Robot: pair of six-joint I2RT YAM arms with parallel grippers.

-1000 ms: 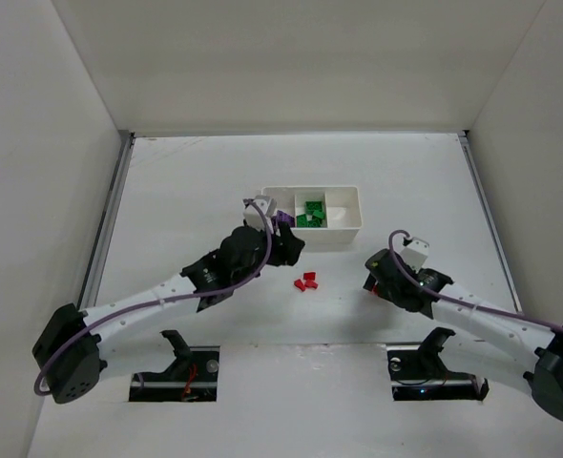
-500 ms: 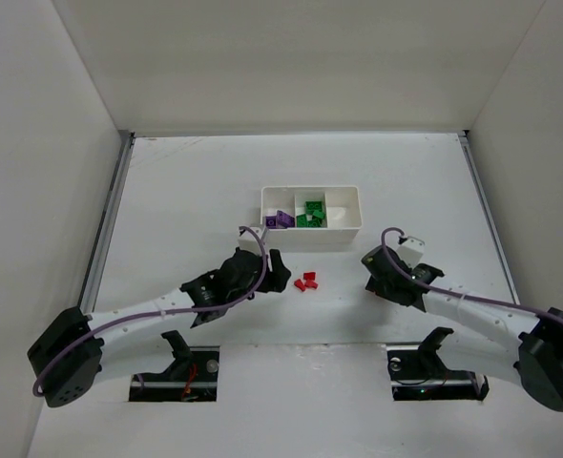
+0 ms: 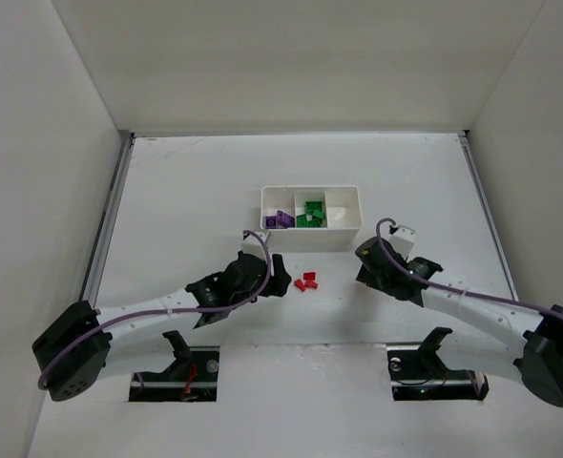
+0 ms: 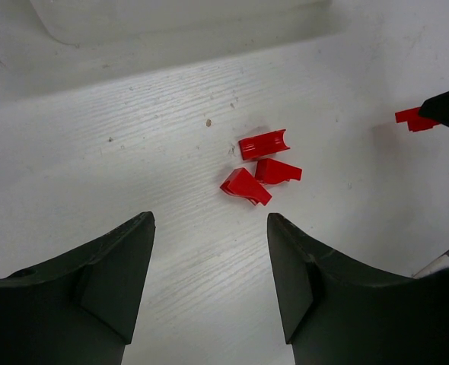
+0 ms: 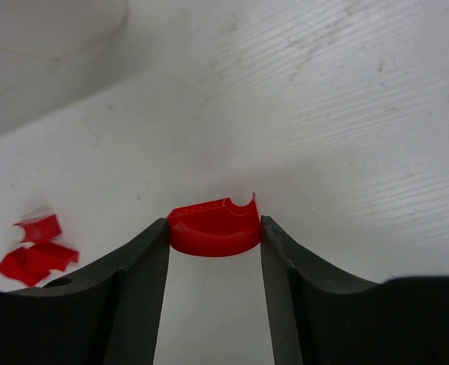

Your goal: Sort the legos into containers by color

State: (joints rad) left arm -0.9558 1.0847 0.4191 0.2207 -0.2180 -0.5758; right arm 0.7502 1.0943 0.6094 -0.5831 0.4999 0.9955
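Observation:
My left gripper moves toward the right in the top view next, then comes down over one red wedge brick [image 3: 300, 285] [image 4: 246, 187] closest to its open fingers.
A white tray [image 3: 310, 239] with three compartments stands mid-table. Its left compartment holds purple legos [image 3: 280, 220], the middle green legos [image 3: 310, 214], and the right looks empty. Three red legos [image 3: 306, 281] lie on the table in front of it; they also show in the left wrist view [image 4: 259, 167] and the right wrist view [image 5: 36, 247]. My left gripper [image 3: 280, 277] is open and empty, just short of them [image 4: 209, 220]. My right gripper [image 3: 365, 262] is shut on a red lego [image 5: 209, 224], held low to the right of the pile [image 5: 214, 237].
White walls close in the table on the left, right and back. A metal rail [image 3: 110, 219] runs along the left edge. Two black mounts [image 3: 178, 355] [image 3: 432, 351] sit in slots at the near edge.
My left gripper has drawn back from the tray's left compartment to just left of the red legos. My right gripper has shifted slightly left and towards the tray with its red lego.

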